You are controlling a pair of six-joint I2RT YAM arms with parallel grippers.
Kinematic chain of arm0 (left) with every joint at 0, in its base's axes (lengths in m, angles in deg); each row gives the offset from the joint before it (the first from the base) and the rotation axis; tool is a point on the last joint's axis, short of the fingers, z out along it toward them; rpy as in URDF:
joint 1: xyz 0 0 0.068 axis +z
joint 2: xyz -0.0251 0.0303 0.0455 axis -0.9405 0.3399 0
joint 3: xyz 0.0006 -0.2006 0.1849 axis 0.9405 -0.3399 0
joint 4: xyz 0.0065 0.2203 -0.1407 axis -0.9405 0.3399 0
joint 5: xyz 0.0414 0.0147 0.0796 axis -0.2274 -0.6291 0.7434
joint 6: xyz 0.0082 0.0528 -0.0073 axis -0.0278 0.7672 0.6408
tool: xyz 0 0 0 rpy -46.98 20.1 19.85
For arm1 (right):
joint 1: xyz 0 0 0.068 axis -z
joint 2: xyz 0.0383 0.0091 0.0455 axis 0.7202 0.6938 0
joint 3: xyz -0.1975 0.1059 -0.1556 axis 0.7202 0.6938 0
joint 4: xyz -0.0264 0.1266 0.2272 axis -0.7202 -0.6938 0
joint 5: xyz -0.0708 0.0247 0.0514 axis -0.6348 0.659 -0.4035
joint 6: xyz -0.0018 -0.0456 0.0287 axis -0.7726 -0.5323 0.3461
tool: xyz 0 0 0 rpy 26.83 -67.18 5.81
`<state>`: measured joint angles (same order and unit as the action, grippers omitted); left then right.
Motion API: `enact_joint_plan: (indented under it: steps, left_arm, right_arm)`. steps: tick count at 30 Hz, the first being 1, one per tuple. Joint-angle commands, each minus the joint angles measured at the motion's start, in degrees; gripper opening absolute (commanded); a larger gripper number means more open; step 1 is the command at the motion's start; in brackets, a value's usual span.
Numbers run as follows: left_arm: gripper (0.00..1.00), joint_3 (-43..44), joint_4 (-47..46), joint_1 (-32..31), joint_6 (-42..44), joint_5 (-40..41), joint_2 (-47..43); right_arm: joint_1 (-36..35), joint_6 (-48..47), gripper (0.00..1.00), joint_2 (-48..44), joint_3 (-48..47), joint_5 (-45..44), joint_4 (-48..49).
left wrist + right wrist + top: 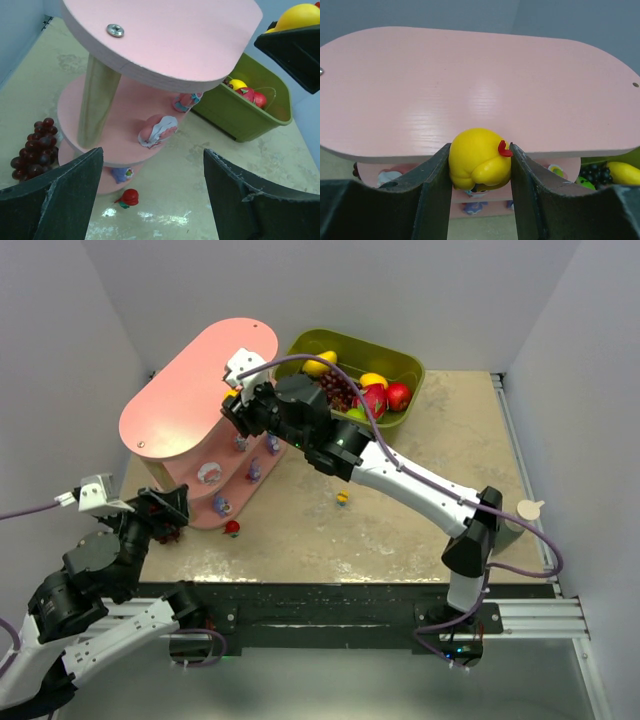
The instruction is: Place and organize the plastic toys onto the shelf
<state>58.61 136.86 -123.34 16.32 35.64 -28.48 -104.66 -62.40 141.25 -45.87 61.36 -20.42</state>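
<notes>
My right gripper moves outward onto the top board's bare strip (pixel 477 121) behind the top board's near edge next. It releases the yellow toy (pixel 479 159) there, which still hangs at that edge.
My right gripper (pixel 480 172) is shut on a yellow toy (pixel 479 159) with a small red mark, held just at the near edge of the pink shelf's top board (pixel 480 85). From above, that gripper (pixel 233 402) hangs over the shelf (pixel 190 390). Several small toys stand on the lower tiers, among them a pink-and-white one (pixel 157 131) and a purple one (pixel 122 174). A red toy (pixel 129 197) lies on the table by the shelf's foot, below my open left gripper (pixel 152 200). Another small toy (pixel 343 498) lies on the table.
An olive-green bin (pixel 400 365) of larger fruits stands behind and right of the shelf. A dark red grape bunch (pixel 35 155) lies on the table at the shelf's left end. Grey walls close in on both sides.
</notes>
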Motion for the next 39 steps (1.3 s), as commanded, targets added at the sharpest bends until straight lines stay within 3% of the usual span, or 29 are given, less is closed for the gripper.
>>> enact_joint_plan:
  steps: [1,18,30,39]
  left_arm:
    - [0.85,1.0,3.9,0.0,-4.5,3.9,-0.7]
    - [0.86,0.8,3.7,0.1,-3.8,5.3,-2.2]
    - [0.86,-0.6,3.8,0.0,-4.6,5.6,-2.3]
    - [0.86,-0.8,3.7,0.1,-4.5,6.2,-2.2]
  right_arm:
    - [1.2,-0.4,0.17,0.4,-4.4,1.3,1.9]
    - [3.1,3.1,0.20,9.2,-16.0,3.3,-1.4]
    - [3.1,4.8,0.26,10.4,-16.0,3.3,-1.2]
    - [3.1,5.5,0.36,11.2,-16.0,3.3,0.3]
